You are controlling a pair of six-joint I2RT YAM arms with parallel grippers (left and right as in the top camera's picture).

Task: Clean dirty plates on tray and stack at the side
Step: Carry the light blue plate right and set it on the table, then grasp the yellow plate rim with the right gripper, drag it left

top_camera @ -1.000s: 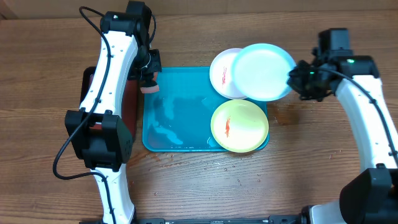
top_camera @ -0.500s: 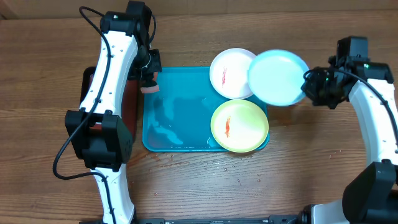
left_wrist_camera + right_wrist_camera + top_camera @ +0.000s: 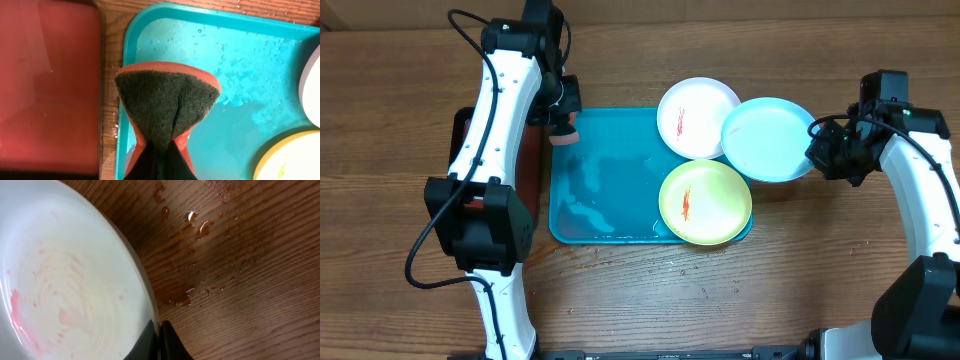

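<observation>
I should next lower my right gripper and move it away from the turquoise tray, then set the light blue plate on the wooden table (image 3: 809,176) (image 3: 206,280), where the table is free of plates.
The turquoise tray (image 3: 605,190) lies mid-table, wet. A yellow-green plate (image 3: 706,202) with a red smear sits at its right front corner. A white plate (image 3: 697,116) with a red smear rests at its right back corner. My right gripper (image 3: 817,152) is shut on the rim of the light blue plate (image 3: 767,138) and holds it right of the tray; the right wrist view shows faint pink smears on this plate (image 3: 65,285) and my fingers (image 3: 159,340) pinching its rim. My left gripper (image 3: 563,128) is shut on an orange sponge (image 3: 167,102) with a dark scouring face, over the tray's back left corner (image 3: 145,30).
A smaller dark red tray (image 3: 47,85) lies left of the turquoise one, under the left arm. Water drops (image 3: 192,225) wet the wooden table to the right of the tray, below the held plate.
My right gripper has carried the light blue plate to the right and a little toward the front, off the white plate, which now shows almost whole. The left arm has barely moved.
</observation>
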